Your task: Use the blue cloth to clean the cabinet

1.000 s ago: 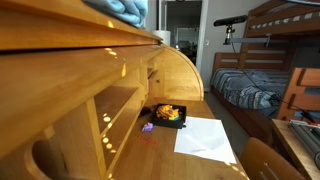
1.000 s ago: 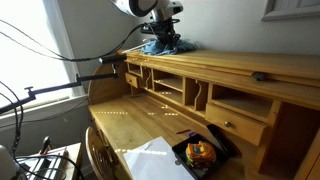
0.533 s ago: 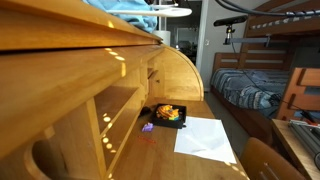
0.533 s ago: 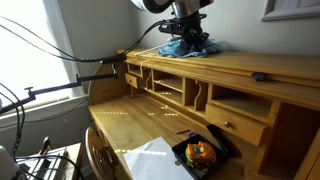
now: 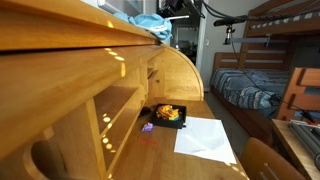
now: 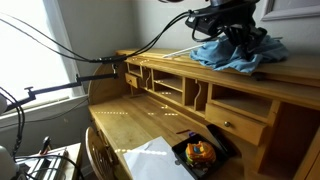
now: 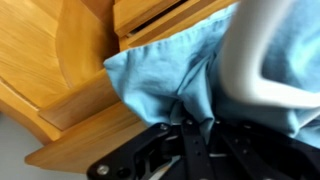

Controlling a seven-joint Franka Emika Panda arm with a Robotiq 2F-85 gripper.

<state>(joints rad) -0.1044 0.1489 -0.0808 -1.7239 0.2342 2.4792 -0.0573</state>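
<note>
My gripper will next drag the pinched cloth, which lies against the wood, along the cabinet's flat top (image 6: pixel 186 60), away from the top's end nearest the bunk bed, then let go.
The blue cloth (image 6: pixel 232 55) lies bunched on the flat top of the wooden cabinet (image 6: pixel 160 62), a roll-top desk hutch. In an exterior view the cloth (image 5: pixel 150 22) shows at the top's far end. My gripper (image 6: pixel 243 42) presses down into the cloth from above and is shut on it. In the wrist view the cloth (image 7: pixel 165 70) covers the centre and right of the frame over the wood, with a fold pinched between the black fingers (image 7: pixel 196 128).
Below, the desk surface (image 6: pixel 125 120) holds a white paper (image 6: pixel 150 160) and a black tray of colourful items (image 6: pixel 200 152). A bunk bed (image 5: pixel 265 70) stands beyond the desk. A chair back (image 5: pixel 265 160) is near the front.
My gripper has dragged the blue cloth along the cabinet top, toward the rounded end of the top.
</note>
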